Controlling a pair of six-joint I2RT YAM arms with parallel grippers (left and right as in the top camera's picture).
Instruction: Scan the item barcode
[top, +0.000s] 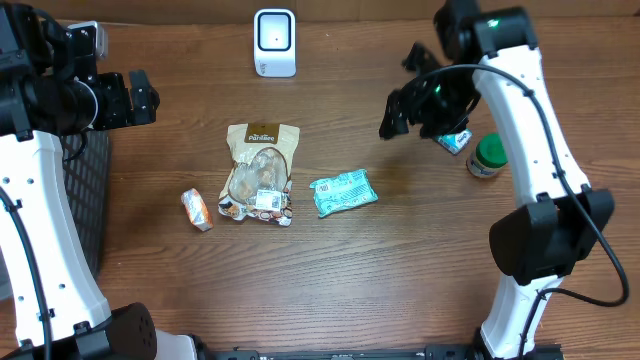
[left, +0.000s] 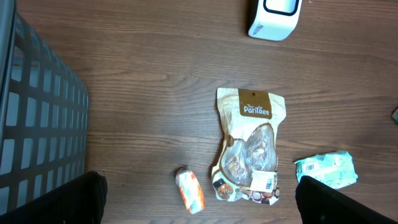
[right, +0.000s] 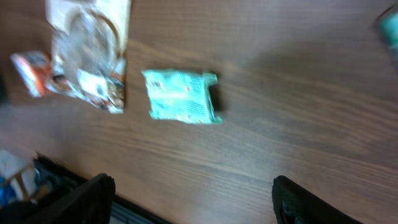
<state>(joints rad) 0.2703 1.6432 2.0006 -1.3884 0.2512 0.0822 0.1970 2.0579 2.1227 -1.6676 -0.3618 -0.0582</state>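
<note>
The barcode shows at the teal packet's end by the snack bag (top: 259, 172), so my right gripper next lowers back and closes on the packet's opposite end (top: 365, 188).
A white barcode scanner (top: 274, 42) stands at the back of the table, also seen in the left wrist view as the scanner (left: 273, 17). The items lie on the wood: a tan snack bag (top: 259, 172), a teal packet (top: 343, 192), a small orange packet (top: 197, 210). A small blue-and-white pack (top: 456, 141) lies next to a green-lidded jar (top: 487, 156). My right gripper (top: 402, 100) hangs open just left of that pack, nothing between its fingers (right: 93, 199). My left gripper (top: 150, 97) is open at the far left, above the table.
A dark mesh basket (left: 37, 124) stands at the left edge of the table. The right wrist view is blurred and shows the teal packet (right: 181, 96), the snack bag (right: 90, 50) and the table's near edge.
</note>
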